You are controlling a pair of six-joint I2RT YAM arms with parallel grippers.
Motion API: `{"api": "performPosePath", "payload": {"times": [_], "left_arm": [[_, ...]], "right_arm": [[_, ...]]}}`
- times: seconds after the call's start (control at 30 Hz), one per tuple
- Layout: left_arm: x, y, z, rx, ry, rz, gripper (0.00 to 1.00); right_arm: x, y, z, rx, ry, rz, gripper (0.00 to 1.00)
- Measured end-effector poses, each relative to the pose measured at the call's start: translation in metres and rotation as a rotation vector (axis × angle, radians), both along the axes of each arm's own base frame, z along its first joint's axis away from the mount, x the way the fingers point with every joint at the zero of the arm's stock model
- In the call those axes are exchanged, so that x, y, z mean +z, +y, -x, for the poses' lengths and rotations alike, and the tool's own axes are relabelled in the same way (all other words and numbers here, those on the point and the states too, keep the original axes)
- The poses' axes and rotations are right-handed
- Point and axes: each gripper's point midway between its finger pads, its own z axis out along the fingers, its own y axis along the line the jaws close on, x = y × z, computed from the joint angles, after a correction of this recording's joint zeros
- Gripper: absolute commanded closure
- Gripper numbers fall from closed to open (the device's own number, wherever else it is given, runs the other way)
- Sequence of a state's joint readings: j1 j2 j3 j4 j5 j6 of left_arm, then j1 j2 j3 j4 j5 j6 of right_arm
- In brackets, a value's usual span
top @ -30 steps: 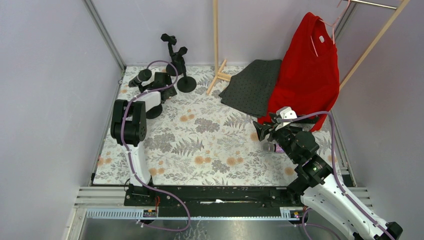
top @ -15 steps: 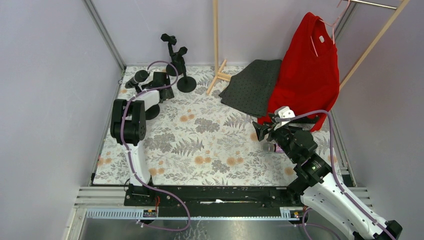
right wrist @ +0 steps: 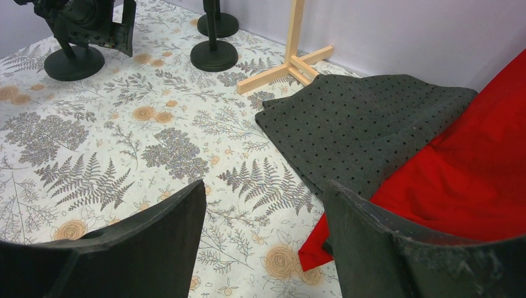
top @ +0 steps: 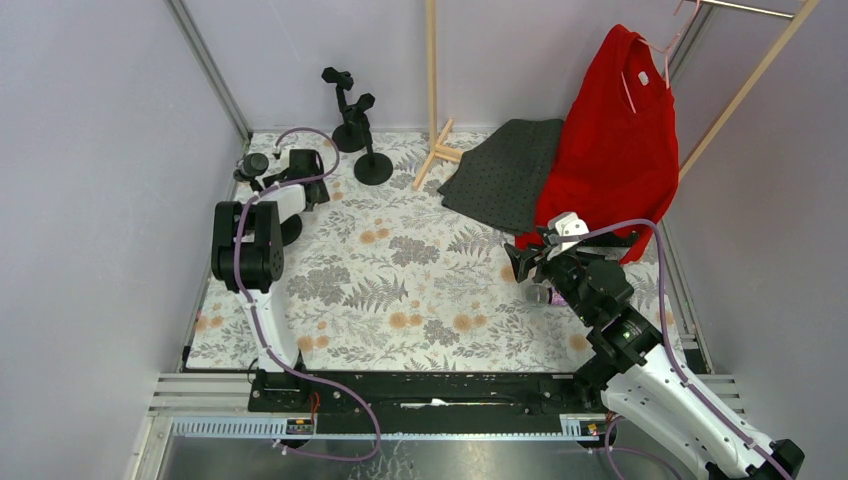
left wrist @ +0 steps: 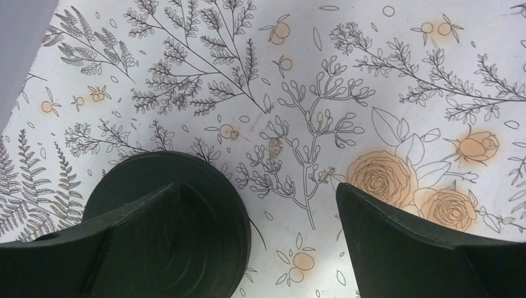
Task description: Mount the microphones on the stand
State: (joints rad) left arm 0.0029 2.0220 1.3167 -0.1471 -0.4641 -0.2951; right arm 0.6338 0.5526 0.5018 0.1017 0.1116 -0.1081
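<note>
The nearer empty stand's upright is to the right of my left gripper in the top view, so I should tilt up, swing across and close on it.
A black microphone [top: 252, 164] shows at the far left, close beside my left gripper [top: 300, 163] and above a stand's round black base [top: 290, 229]. I cannot tell whether it sits in that stand's clip. In the left wrist view my left gripper [left wrist: 258, 186] is open and empty, with its left finger over the base [left wrist: 186, 205]. The purple-pink microphone [top: 547, 296] lies on the floral cloth, partly under my right arm. My right gripper [top: 521, 262] hovers just beyond it, and in the right wrist view this gripper [right wrist: 265, 183] is open and empty. Two empty stands [top: 358, 112] are at the back.
A dark dotted cloth [top: 508, 170] and a red shirt [top: 612, 140] on a hanger fill the back right. A wooden pole with a cross foot [top: 436, 150] stands at the back centre. Walls close in on the left, right and back.
My left gripper has swung to the left, and the black microphone's head has shifted left along with it. The right arm has barely moved.
</note>
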Motion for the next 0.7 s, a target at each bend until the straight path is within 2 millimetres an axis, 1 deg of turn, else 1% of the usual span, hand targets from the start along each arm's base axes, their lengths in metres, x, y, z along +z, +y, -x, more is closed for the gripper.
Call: {"api": "performPosePath", "payload": {"times": [0.03, 0.17, 0.23, 0.33, 0.43, 0.5, 0.6, 0.7], "left_arm": [[0.000, -0.001, 0.000, -0.003, -0.001, 0.003, 0.01], [0.001, -0.019, -0.003, -0.054, -0.002, 0.019, 0.01], [0.000, -0.039, -0.006, -0.108, -0.002, 0.038, 0.01], [0.001, -0.079, -0.011, -0.211, -0.012, 0.085, 0.01], [0.006, -0.117, -0.020, -0.306, -0.051, 0.134, 0.01], [0.010, -0.135, -0.025, -0.354, -0.082, 0.161, 0.01], [0.021, -0.151, -0.037, -0.400, -0.149, 0.186, 0.01], [0.035, -0.157, -0.053, -0.419, -0.234, 0.196, 0.01]], "right_arm": [[0.000, 0.000, 0.000, 0.000, 0.000, 0.000, 0.24], [0.001, -0.001, 0.001, 0.000, -0.004, -0.002, 0.24], [0.001, -0.001, 0.001, 0.000, -0.004, -0.002, 0.24], [0.004, -0.002, 0.002, -0.001, -0.011, -0.007, 0.24], [0.006, -0.003, 0.003, -0.002, -0.018, -0.008, 0.24], [0.007, -0.004, 0.004, -0.002, -0.023, -0.008, 0.24], [0.007, -0.004, 0.004, -0.003, -0.024, -0.006, 0.24], [0.007, -0.004, 0.004, -0.003, -0.025, -0.004, 0.24]]}}
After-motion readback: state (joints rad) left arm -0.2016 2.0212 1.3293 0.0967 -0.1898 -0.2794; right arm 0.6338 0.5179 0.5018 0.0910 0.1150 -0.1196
